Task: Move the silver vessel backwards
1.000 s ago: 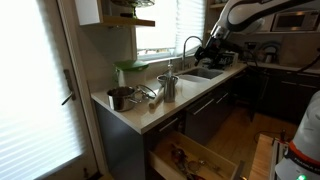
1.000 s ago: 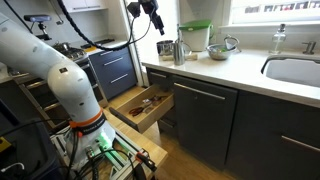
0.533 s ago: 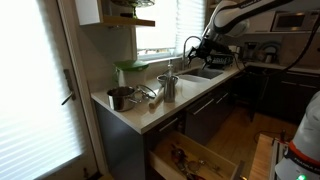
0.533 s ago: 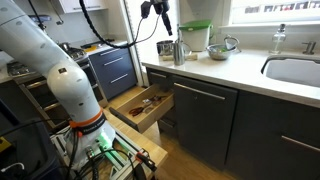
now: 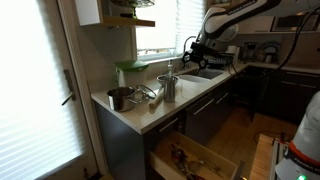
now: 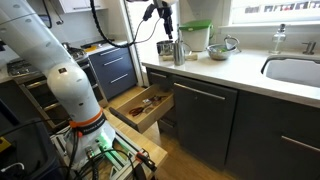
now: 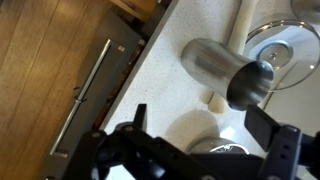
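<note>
My gripper is above the silver vessel's rim [image 5: 168,77] [image 7: 236,96], which lies outward of it. The vessel's opening faces up, so I will bring the spread fingers outward and down onto that rim.
The silver vessel [image 5: 167,87] stands upright on the white counter [image 5: 190,92], a small shiny metal jug that widens toward its mouth. It also shows in an exterior view [image 6: 178,51] and in the wrist view [image 7: 215,67]. My gripper [image 5: 195,47] hangs in the air above the counter, apart from the vessel; it shows in an exterior view [image 6: 166,24] too. In the wrist view its two fingers [image 7: 205,130] are spread wide with nothing between them. The vessel lies beyond the fingertips there.
A darker grey pot with a side handle [image 5: 119,97] stands at the counter's end. A green-lidded white container [image 6: 196,36], a metal bowl [image 6: 226,45] and a glass lid [image 7: 288,45] are near the vessel. A sink [image 6: 296,70] and tap [image 5: 188,46] lie further along. A drawer [image 6: 143,106] hangs open below.
The gripper has moved along the counter from over the sink toward the silver vessel. The vessel and the other things have not moved.
</note>
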You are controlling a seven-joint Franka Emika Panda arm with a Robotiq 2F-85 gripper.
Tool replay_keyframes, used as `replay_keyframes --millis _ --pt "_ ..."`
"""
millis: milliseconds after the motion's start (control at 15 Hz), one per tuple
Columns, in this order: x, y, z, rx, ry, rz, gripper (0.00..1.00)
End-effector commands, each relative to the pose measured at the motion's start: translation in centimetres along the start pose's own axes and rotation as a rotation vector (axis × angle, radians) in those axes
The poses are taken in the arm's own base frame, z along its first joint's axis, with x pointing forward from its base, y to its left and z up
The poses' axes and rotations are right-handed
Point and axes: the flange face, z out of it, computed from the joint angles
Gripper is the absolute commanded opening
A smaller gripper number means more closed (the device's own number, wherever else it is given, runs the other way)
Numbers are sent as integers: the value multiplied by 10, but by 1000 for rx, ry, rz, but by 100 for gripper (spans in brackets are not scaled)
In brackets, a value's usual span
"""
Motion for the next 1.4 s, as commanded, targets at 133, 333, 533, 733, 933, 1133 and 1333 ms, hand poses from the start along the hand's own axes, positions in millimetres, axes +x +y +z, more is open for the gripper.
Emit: replay_keyframes --millis 133,333,533,733,933,1133,1333 --pt "27 -50 54 -32 -47 198 100" --pt "28 -68 69 -36 -63 225 100" --pt "24 -79 79 -48 -77 209 100" --pt "21 -81 86 -59 -80 193 100" --pt "18 -79 94 -75 -80 193 66" --pt "18 -78 103 -83 -82 189 42" --pt "19 -78 112 -92 -83 187 19"
